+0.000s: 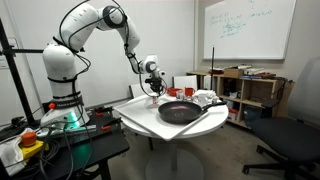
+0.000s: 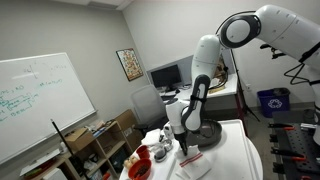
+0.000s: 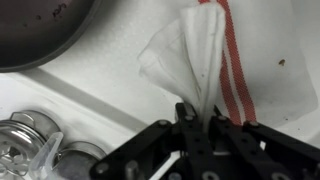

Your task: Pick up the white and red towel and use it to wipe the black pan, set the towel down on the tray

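Note:
My gripper moves down toward the white tray beside the black pan next and releases the towel, as the towel's pinched fold still hangs above it.
In the wrist view my gripper [image 3: 196,118] is shut on a bunched fold of the white and red towel [image 3: 195,55]. The towel hangs in a pinched peak, its red stripes running down the right side. It sits over the white tray [image 3: 285,40]. The black pan [image 3: 40,30] fills the upper left corner, apart from the towel. In both exterior views the gripper [image 1: 152,88] [image 2: 183,142] points down at the table, beside the black pan [image 1: 180,111] [image 2: 207,133].
Shiny glass or metal jars [image 3: 30,145] stand beyond the tray's rim at the lower left. A red bowl [image 2: 140,170] and a red cup [image 2: 160,153] sit on the round table. A whiteboard [image 1: 248,28], shelves [image 1: 250,90] and an office chair [image 1: 295,125] surround it.

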